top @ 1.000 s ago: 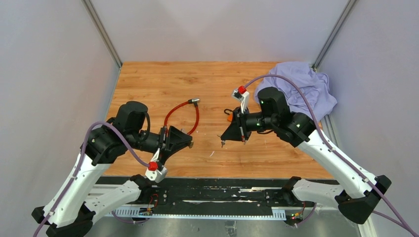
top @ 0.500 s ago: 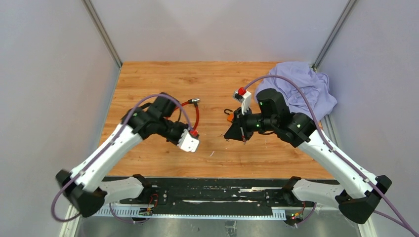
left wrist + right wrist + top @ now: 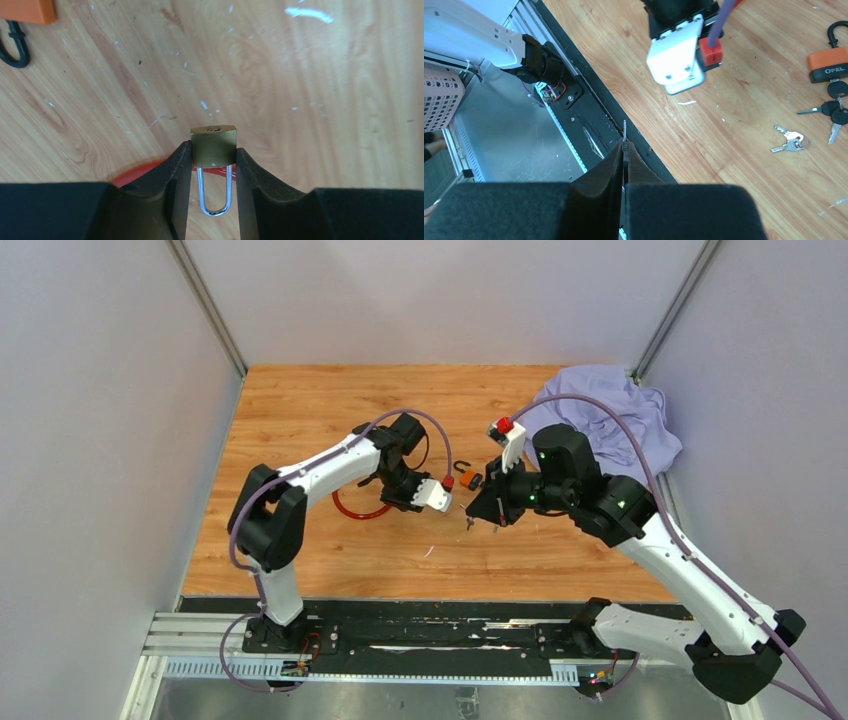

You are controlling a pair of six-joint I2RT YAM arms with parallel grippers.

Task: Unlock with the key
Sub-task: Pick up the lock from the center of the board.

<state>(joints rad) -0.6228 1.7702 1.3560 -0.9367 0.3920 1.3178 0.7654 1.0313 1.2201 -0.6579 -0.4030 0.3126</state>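
Observation:
My left gripper lowers onto the edge of the red cable loop point(image 3: 384, 510) point(image 3: 215, 171) next and releases the padlock there. That edge lies below the gripper, behind the padlock's shackle.
My left gripper point(image 3: 212, 156) is shut on a brass padlock point(image 3: 213, 142), pinching its body by the two sides. The keyhole end is turned partly toward the camera and the silver shackle point(image 3: 215, 192) hangs back between the fingers. The top view puts this gripper point(image 3: 415, 498) over the middle of the table. My right gripper point(image 3: 624, 146) is shut on a thin silver key point(image 3: 624, 131), whose blade sticks out past the fingertips. Seen from above, the right gripper point(image 3: 478, 514) hovers just right of the left one, close to it and not touching.
A red cable loop point(image 3: 358, 508) lies on the wood under the left arm. An orange padlock point(image 3: 828, 67) with black keys point(image 3: 836, 107) and a small silver key pair point(image 3: 790, 141) lie between the grippers. A purple cloth point(image 3: 610, 415) is heaped at the back right.
My left arm has come down over the table's middle, carrying the padlock toward the wood. The right gripper shifted slightly to the right and stays shut.

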